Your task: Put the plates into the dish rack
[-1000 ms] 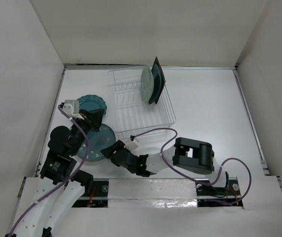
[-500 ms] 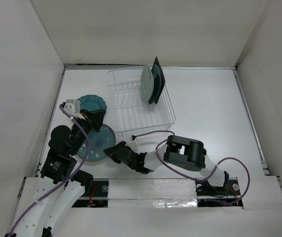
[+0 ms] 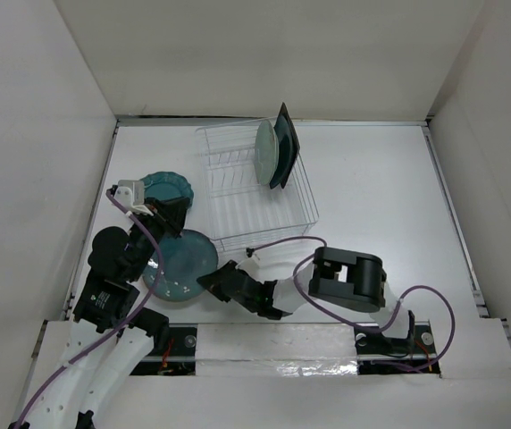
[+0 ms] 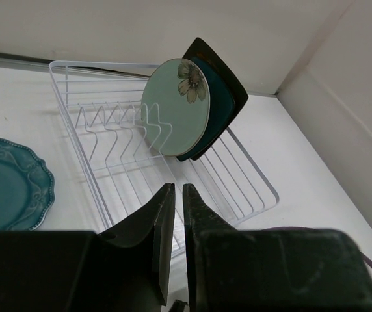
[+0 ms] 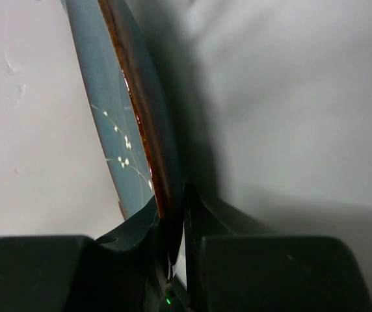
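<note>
My right gripper should next lift outward over the rack (image 3: 306, 204), lower the plate in and let go, because the empty slot beside the pale green plate (image 3: 265, 150) is outward of my gripper.
The clear dish rack (image 3: 306, 204) holds three upright plates at its far right: the round pale green plate (image 3: 265, 150), the round dark teal plate (image 3: 279, 166) and the square black plate (image 3: 286, 134). The left wrist view shows the rack (image 4: 246, 174) and those three plates (image 4: 173, 107) too. The small scalloped teal plate (image 3: 166, 189) lies flat, left of the rack. The round grey-teal plate (image 3: 180, 259) sits at the near left. My right gripper (image 3: 216, 281) is shut on its right rim (image 5: 118, 130). My left gripper (image 3: 171, 215) is shut and empty, above the gap between the two left plates.
White walls enclose the table on three sides. A purple cable (image 3: 278, 239) loops from the right arm past the rack's near edge. The right arm's elbow (image 3: 349, 279) rests near the front edge. The scalloped plate also shows in the left wrist view (image 4: 4, 185).
My right gripper has moved slightly right and toward me while holding the grey-teal plate. The plate has shifted right and its gripped edge has risen. The left arm has not moved.
</note>
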Controlling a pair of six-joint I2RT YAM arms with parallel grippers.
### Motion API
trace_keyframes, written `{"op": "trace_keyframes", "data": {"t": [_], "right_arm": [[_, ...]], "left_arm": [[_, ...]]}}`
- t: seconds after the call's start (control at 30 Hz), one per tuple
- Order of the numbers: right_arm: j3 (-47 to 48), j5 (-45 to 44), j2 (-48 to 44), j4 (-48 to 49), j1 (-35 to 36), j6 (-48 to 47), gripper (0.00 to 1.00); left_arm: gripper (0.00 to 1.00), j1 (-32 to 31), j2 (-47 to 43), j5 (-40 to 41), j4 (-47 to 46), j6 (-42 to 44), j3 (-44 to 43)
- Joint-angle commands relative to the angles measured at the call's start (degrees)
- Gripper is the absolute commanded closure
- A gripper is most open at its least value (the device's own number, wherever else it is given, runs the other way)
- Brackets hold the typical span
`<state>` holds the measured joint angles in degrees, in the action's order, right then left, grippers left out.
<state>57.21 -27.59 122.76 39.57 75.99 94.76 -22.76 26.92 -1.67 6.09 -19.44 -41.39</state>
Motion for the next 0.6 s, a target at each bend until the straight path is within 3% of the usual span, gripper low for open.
{"op": "trace_keyframes", "data": {"t": [0.0,0.17,0.37,0.57], "right_arm": [[-2.7,-2.4,-8.0,2.7,3.1,-6.0,1.0],[-4.0,-7.4,-16.8,-8.2,5.9,-16.7,1.0],[-6.8,-13.5,-23.5,-15.6,10.7,-23.3,1.0],[-5.1,-27.2,-30.1,-27.2,14.8,-31.7,1.0]], "left_arm": [[0.92,0.2,0.0,1.2,-1.7,-0.1,-2.1],[0.92,0.2,0.4,1.2,-1.7,0.1,-2.0],[0.91,0.2,1.3,3.5,-1.8,0.1,-2.3],[0.91,0.2,1.9,4.0,-2.0,0.0,-2.7]]}}
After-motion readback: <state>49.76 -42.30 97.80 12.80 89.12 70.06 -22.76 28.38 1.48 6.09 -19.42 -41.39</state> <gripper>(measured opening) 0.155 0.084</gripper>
